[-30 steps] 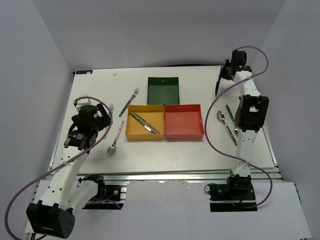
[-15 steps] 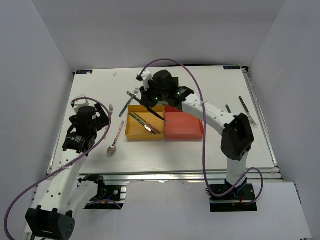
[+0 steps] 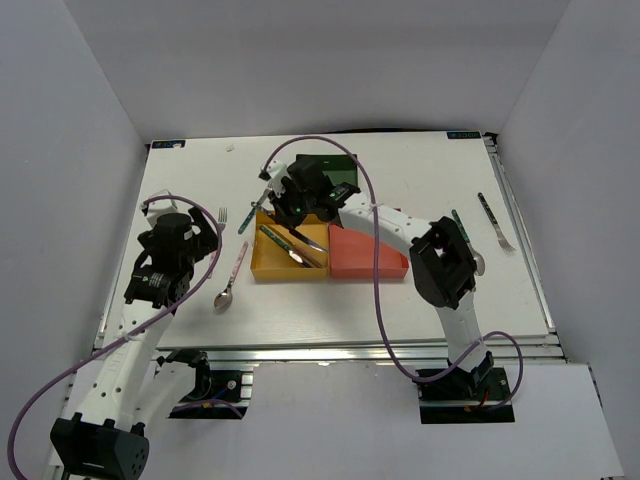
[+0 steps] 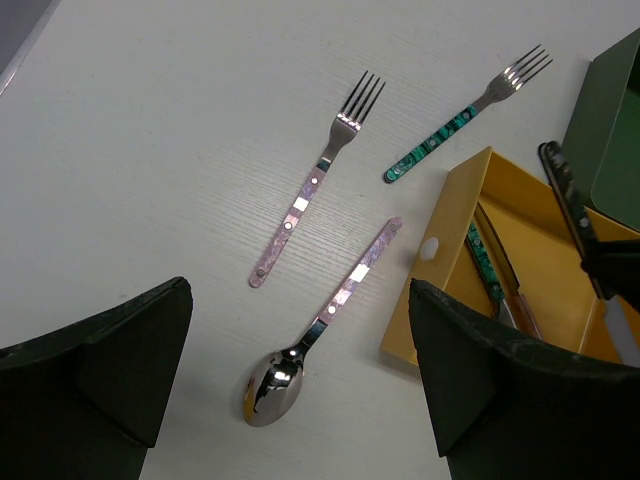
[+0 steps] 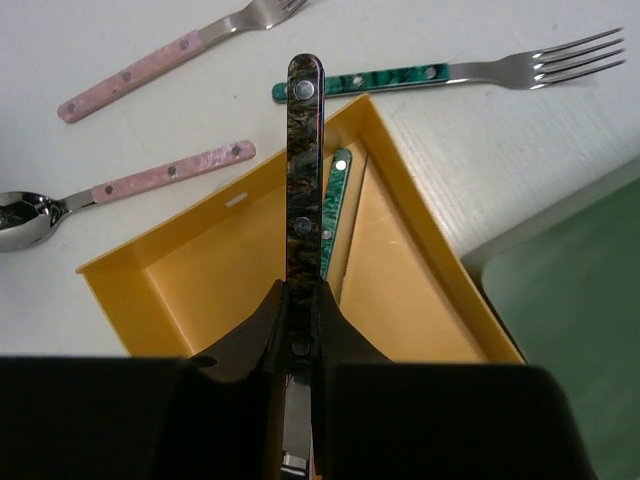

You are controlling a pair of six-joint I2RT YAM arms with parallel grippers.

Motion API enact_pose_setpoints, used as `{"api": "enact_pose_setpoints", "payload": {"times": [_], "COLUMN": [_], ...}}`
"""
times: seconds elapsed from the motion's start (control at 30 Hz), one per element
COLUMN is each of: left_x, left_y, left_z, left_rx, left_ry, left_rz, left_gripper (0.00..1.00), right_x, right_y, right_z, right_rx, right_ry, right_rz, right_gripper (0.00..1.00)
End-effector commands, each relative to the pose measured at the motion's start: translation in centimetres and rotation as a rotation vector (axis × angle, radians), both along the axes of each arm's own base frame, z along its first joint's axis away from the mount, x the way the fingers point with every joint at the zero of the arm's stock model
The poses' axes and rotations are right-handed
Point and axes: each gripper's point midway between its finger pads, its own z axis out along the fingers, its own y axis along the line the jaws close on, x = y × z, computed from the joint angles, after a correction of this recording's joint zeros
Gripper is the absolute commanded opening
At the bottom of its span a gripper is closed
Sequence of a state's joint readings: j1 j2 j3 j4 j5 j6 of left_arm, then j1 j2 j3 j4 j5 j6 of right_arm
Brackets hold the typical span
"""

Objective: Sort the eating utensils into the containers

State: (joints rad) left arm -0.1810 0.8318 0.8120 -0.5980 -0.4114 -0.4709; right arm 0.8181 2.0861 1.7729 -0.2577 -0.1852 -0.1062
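The pink handle of the fork [image 3: 212,264] [image 4: 288,225] is below the left gripper and clear of the spoon beside it, so the left gripper should move down next, open, onto that handle.
My right gripper [image 5: 303,290] is shut on a dark-handled knife [image 5: 304,150] and holds it over the yellow-orange tray [image 5: 140,290], handle pointing out past the tray's corner. In the top view this gripper [image 3: 292,205] is above the yellow tray [image 3: 262,262], which holds a teal-handled knife [image 3: 278,240] and one more utensil. My left gripper [image 4: 300,390] is open and empty above a pink-handled spoon [image 4: 330,320]. A pink-handled fork [image 4: 315,185] and a teal-handled fork [image 4: 450,125] lie beyond it. The red tray [image 3: 370,255] is empty. The dark green tray [image 3: 345,165] is mostly hidden behind the right arm.
On the table's right side lie a fork [image 3: 495,222], a teal-handled utensil [image 3: 458,222] and a spoon [image 3: 478,262], partly hidden by the right arm's elbow [image 3: 445,265]. The table's left edge is close to the left arm.
The right arm has swung from the far right of the table to over the yellow tray, with the dark-handled knife in its grip, and raised it. The left arm has barely moved.
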Motion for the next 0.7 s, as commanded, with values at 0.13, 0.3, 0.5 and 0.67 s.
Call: {"api": "enact_pose_setpoints", "payload": {"times": [0.13,0.3,0.5,0.67], "left_x": [0.2,0.2,0.3,0.3], "left_y": [0.1,0.0,0.2,0.4], "left_z": [0.7,0.6,0.3,0.4], "left_rx": [0.002,0.002,0.009,0.016], "left_ry": [-0.027,-0.022,-0.011,-0.009], "left_rz": [0.007,0.004,0.012,0.028], "left_gripper": [0.98,0.98,0.98,0.98], "right_x": [1.3,0.7,0.2,0.6], "right_y": [1.4,1.2,0.9,0.5], "right_z": [0.3,0.0,1.2,4.6], "right_rx": [0.017,0.021,0.038,0.075], "right_ry": [-0.057,-0.047,-0.056,-0.096], "right_rz": [0.016,0.028,0.033,-0.005], "right_gripper": [0.01,0.19,0.70,0.87]}}
